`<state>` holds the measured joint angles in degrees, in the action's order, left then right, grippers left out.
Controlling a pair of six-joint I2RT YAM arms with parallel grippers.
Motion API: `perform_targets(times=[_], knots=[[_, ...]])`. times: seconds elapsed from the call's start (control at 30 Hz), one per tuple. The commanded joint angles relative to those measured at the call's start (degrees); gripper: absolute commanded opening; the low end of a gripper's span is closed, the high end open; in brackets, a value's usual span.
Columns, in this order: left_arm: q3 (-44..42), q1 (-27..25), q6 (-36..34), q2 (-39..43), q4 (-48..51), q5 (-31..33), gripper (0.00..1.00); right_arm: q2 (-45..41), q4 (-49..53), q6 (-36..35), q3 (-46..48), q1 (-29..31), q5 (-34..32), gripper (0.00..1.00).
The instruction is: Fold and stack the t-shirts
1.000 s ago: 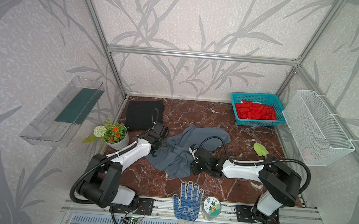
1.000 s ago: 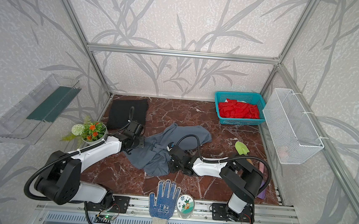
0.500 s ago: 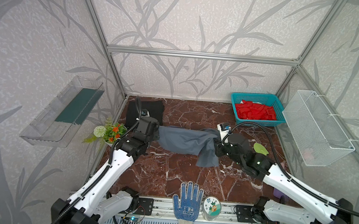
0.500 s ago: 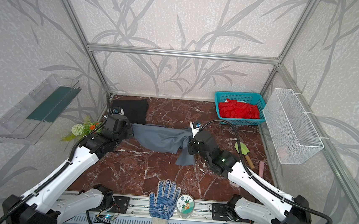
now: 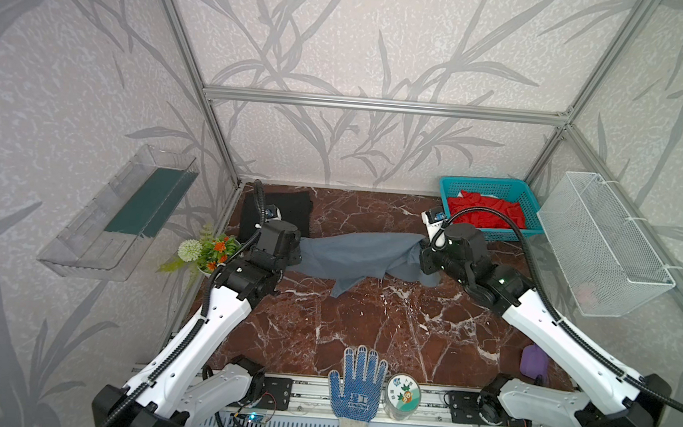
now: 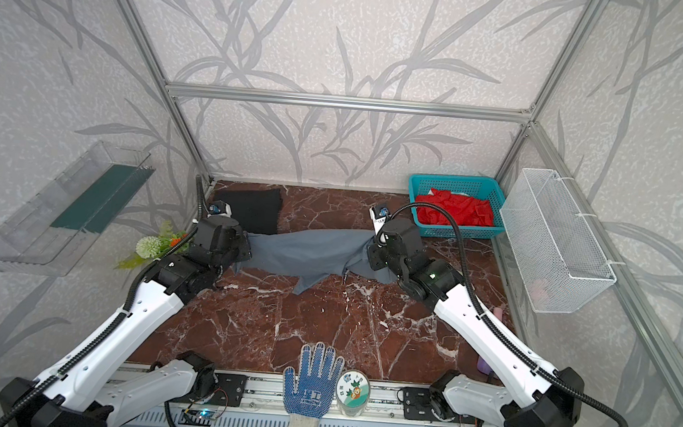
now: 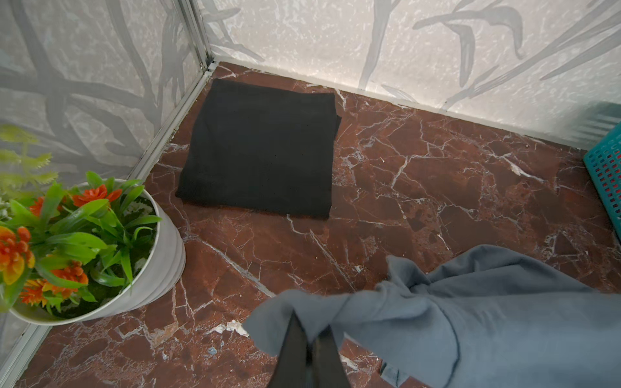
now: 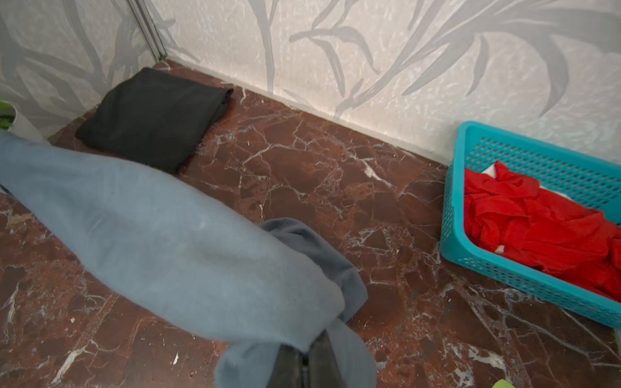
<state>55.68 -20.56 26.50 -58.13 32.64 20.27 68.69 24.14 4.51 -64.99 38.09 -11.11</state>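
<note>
I will raise my left gripper outward next and let go of the shirt's end over the bare marble beside the black t-shirt. That spot is outward of my gripper.
The slate grey t-shirt (image 5: 353,253) (image 6: 303,253) hangs stretched out between my two grippers above the marble table, with one loose flap drooping toward the front. My left gripper (image 7: 309,332) is shut on the shirt's left end (image 7: 470,319). The right gripper (image 8: 304,349) is shut on its right end (image 8: 168,235), where the cloth bunches over the fingers. The black t-shirt (image 5: 294,206) (image 7: 262,147) (image 8: 151,117) lies folded in a flat square in the back left corner, just behind the left wrist.
A white pot of artificial flowers (image 5: 207,254) (image 7: 161,255) stands by the left wall. At the back right sits a teal basket (image 5: 484,184) (image 8: 453,208) of red cloth. A wire basket (image 5: 603,252) hangs on the right wall. A dotted glove (image 5: 357,387) and a round tin (image 5: 402,394) lie at the front edge.
Both grippers have risen from the crumpled grey t-shirt in mid-table, carried it toward the back and pulled apart. The shirt now hangs spread between them.
</note>
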Motion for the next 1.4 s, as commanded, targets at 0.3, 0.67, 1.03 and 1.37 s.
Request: perform_targets(times=[0.3, 0.67, 1.03, 1.37], knots=[[24.18, 0.10, -2.01, -26.45, -1.74, -16.71, 0.00, -10.11, 8.68, -0.60, -5.71, -0.38, 7.47, 0.00], [103.27, 0.88, -6.01, -80.20, 16.04, -34.03, 0.00, 4.90, -4.09, 3.83, -10.17, 19.56, 8.63, 0.00], [79.30, 14.43, -3.66, -67.45, 11.05, -26.65, 0.62, 40.67, -15.89, 9.15, -26.06, 16.45, 6.23, 0.00], [32.21, 16.78, -0.17, -32.46, 5.94, -10.51, 0.65, 58.81, -11.50, 11.97, -47.31, 9.18, 14.69, 0.00]])
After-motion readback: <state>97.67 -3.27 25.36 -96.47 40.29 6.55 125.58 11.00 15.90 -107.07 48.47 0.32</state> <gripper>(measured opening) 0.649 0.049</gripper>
